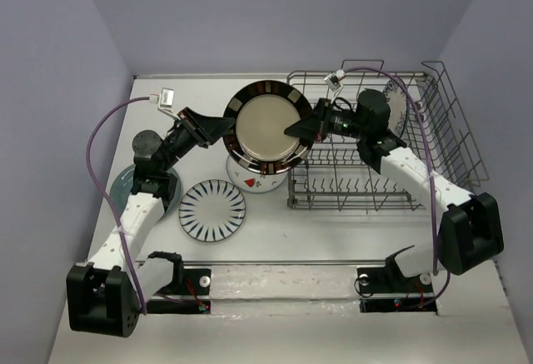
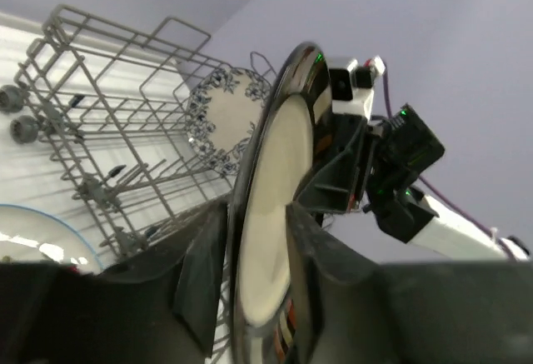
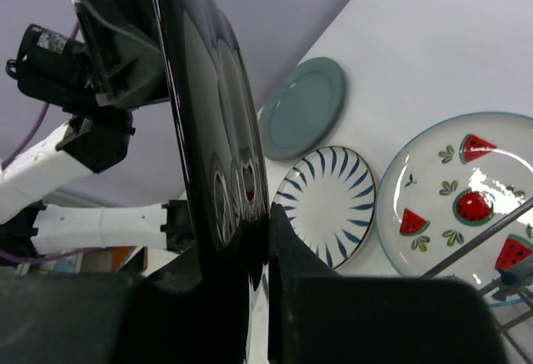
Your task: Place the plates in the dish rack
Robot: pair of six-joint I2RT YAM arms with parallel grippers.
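Note:
My right gripper swings, turns downward, lowers beside the ornate plate and releases next, since the dish rack's wires there are below, to its right in the top view.
The brown-rimmed beige plate [image 1: 265,131] hangs roughly level in the air between both arms, just left of the dish rack [image 1: 450,131]. My right gripper [image 1: 298,127] is shut on its right rim; in the right wrist view the plate's dark underside [image 3: 204,114] is pinched at the fingertips [image 3: 268,231]. My left gripper [image 1: 229,127] straddles the left rim [image 2: 279,206] with its jaws [image 2: 256,247] slightly apart. The black-white ornate plate [image 1: 398,106] stands in the rack. Flat on the table lie the blue-striped plate [image 1: 212,210], the teal plate [image 1: 125,182] and the red-triangle plate [image 1: 254,177].
The rack's high wire side [image 2: 108,89] and rows of upright tines lie right of the held plate. The red-triangle plate [image 3: 466,206] is directly under it, partly covered in the top view. Purple walls close in the table on three sides.

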